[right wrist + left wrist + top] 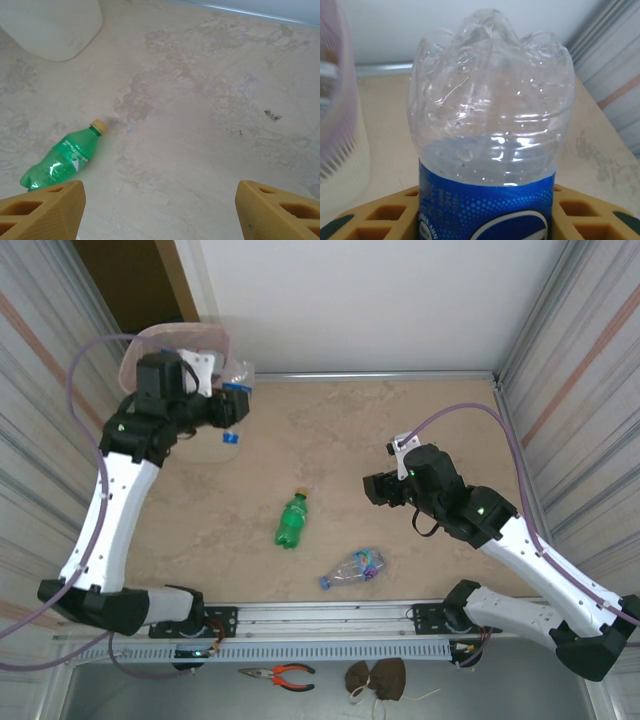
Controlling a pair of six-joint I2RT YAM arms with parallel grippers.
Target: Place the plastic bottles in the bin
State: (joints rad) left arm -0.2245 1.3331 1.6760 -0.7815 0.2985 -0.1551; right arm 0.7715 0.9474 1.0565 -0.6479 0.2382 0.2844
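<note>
The bottle is still hanging outside the bin's side with the holes. I need to lift my left gripper outward over the bin's pink rim [183, 333] [345, 60] and lower it inside to let go of the bottle.
My left gripper [228, 406] is shut on a clear plastic bottle [490, 120] with a blue label. It holds the bottle in the air beside the pale pink bin [180, 340] at the back left; the bin's perforated wall [337, 130] stands just left of the bottle. The bottle's base points away from the wrist camera, and its sides sit between the yellow fingers [375, 220]. A green bottle [291, 520] with a yellow cap lies mid-table. A crushed clear bottle [355, 567] lies near the front edge. My right gripper [376, 488] hovers open over bare table, right of the green bottle [55, 162].
Striped curtains [575, 360] close in both sides, and a white wall stands at the back. Red-handled pliers [280, 675] and a brown lump [376, 678] lie below the front rail. The bin's base [50, 25] sits far left of the right gripper.
</note>
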